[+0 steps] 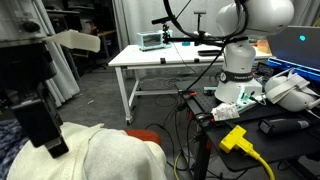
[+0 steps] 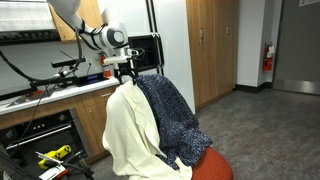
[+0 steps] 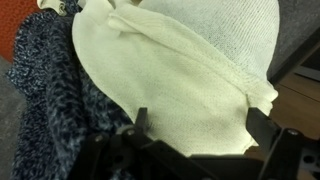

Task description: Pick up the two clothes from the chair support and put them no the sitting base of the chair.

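The cream cloth's top (image 2: 128, 90) (image 3: 198, 128) lies between my gripper's fingers, which are already on both sides of it, so next my gripper should stay over the backrest and close its fingers on it.
A cream cloth (image 2: 128, 135) and a dark blue speckled cloth (image 2: 172, 118) hang side by side over the chair's backrest. The orange seat (image 2: 212, 166) is below them. My gripper (image 2: 125, 72) is at the top of the backrest, over the cream cloth. In the wrist view the gripper (image 3: 200, 128) is open, with a finger on each side of the cream cloth (image 3: 190, 60). The speckled cloth (image 3: 50, 80) lies to its left. In an exterior view the cream cloth (image 1: 100, 155) fills the bottom, with the gripper (image 1: 48, 140) at its edge.
A workbench (image 2: 50, 95) with cables and gear runs behind the chair. The robot base (image 1: 240, 65) stands on a cluttered table with a yellow plug (image 1: 235, 138). A white table (image 1: 165, 55) stands further back. Wooden cabinets (image 2: 210, 45) and open carpet lie beyond the chair.
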